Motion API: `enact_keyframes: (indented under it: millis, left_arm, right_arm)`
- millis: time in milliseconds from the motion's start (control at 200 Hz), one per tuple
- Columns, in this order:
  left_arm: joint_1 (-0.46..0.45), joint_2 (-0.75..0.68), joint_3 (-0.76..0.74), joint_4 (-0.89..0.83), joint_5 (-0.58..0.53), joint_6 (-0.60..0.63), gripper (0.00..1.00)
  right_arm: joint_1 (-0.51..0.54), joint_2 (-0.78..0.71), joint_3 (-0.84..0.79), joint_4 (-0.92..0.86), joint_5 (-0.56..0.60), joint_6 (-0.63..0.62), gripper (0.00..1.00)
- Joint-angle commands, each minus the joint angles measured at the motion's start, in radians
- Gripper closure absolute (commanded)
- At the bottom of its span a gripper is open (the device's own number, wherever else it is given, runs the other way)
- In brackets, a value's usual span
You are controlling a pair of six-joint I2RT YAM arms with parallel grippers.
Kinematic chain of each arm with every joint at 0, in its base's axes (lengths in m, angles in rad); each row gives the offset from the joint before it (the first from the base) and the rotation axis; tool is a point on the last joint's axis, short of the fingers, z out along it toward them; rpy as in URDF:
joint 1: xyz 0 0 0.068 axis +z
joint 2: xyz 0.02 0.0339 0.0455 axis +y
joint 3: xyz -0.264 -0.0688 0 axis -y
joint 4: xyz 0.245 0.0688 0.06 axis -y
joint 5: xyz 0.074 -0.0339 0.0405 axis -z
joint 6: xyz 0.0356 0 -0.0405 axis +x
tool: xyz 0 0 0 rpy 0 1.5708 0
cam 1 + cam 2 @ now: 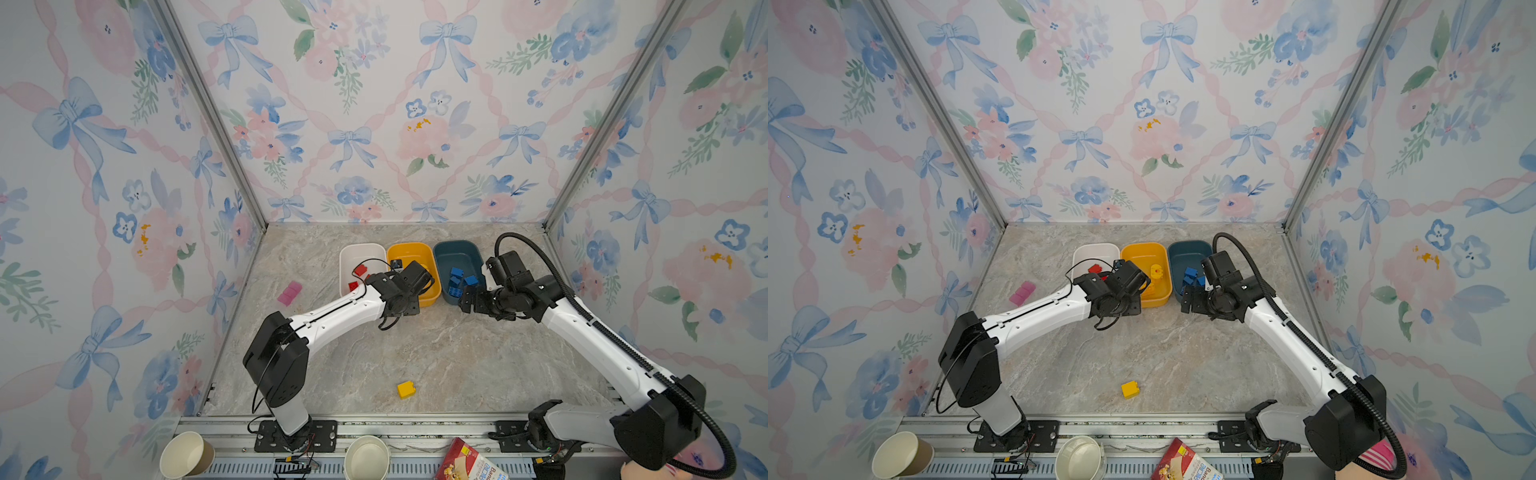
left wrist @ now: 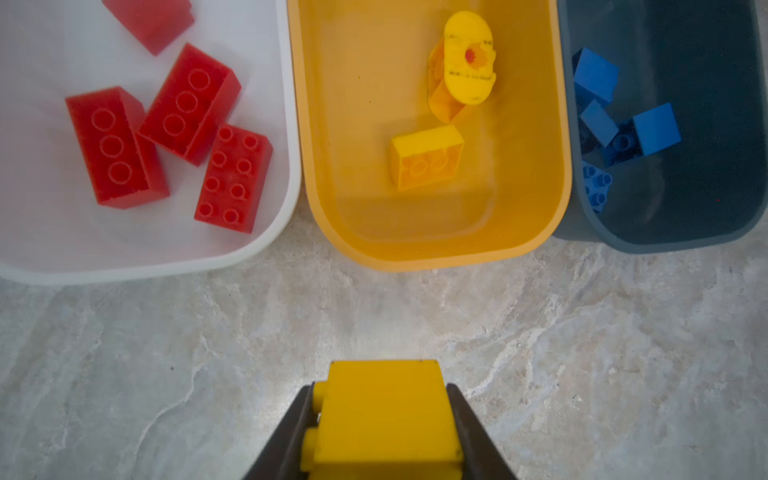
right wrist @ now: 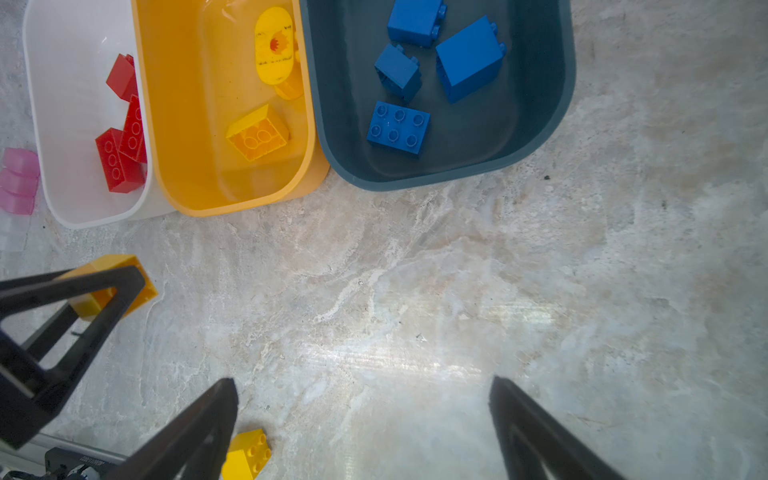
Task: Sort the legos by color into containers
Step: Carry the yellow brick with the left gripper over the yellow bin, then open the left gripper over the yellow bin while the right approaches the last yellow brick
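Observation:
The yellow container already holds yellow pieces. My left gripper will next move outward past the container's near rim, go down toward its bare bottom and release the brick.
Three containers stand side by side at the back of the table: a white one [image 2: 50, 232] with several red legos [image 2: 166, 133], a yellow one [image 2: 415, 232] with a yellow brick [image 2: 426, 156] and a rounded yellow piece [image 2: 469, 58], and a teal one [image 2: 685, 208] with several blue legos [image 3: 469, 58]. My left gripper [image 2: 380, 386] is shut on a yellow brick [image 2: 384, 415], held above the table just in front of the yellow container. My right gripper [image 3: 363, 382] is open and empty in front of the teal container. Another yellow brick [image 1: 406, 390] lies loose near the front edge.
A pink block [image 1: 289, 293] lies on the table left of the white container. Two paper cups [image 1: 185, 455] [image 1: 366, 457] and a snack box [image 1: 469, 461] sit beyond the front rail. Floral walls close in the left, right and back.

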State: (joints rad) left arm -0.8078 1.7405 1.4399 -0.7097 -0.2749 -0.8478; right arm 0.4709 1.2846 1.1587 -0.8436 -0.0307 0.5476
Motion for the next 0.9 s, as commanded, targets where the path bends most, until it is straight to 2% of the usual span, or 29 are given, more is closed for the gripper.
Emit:
enact_keyframes:
  millis: [0, 275, 540, 660, 790, 895]
  left_arm:
    - [0.040, 0.085, 0.126, -0.010, -0.053, 0.115, 0.73]
    - [0.118, 0.340, 0.395, -0.001, -0.019, 0.189, 0.74]
    - [0.149, 0.509, 0.541, -0.001, 0.001, 0.207, 0.73]
    - [0.162, 0.546, 0.560, -0.001, 0.004, 0.211, 0.67]
    - [0.172, 0.555, 0.562, 0.003, 0.013, 0.213, 0.53]
    - [0.174, 0.548, 0.562, 0.010, 0.014, 0.216, 0.45]
  right_arm:
    - [0.019, -0.026, -0.023, 0.012, 0.003, 0.028, 0.03]
    - [0.029, -0.057, -0.060, 0.015, 0.012, 0.046, 0.03]
    - [0.031, -0.070, -0.084, 0.012, 0.012, 0.054, 0.02]
    - [0.033, -0.067, -0.092, 0.015, 0.011, 0.057, 0.02]
    - [0.035, -0.061, -0.092, 0.020, 0.012, 0.063, 0.02]
    - [0.041, -0.051, -0.092, 0.021, 0.012, 0.066, 0.02]
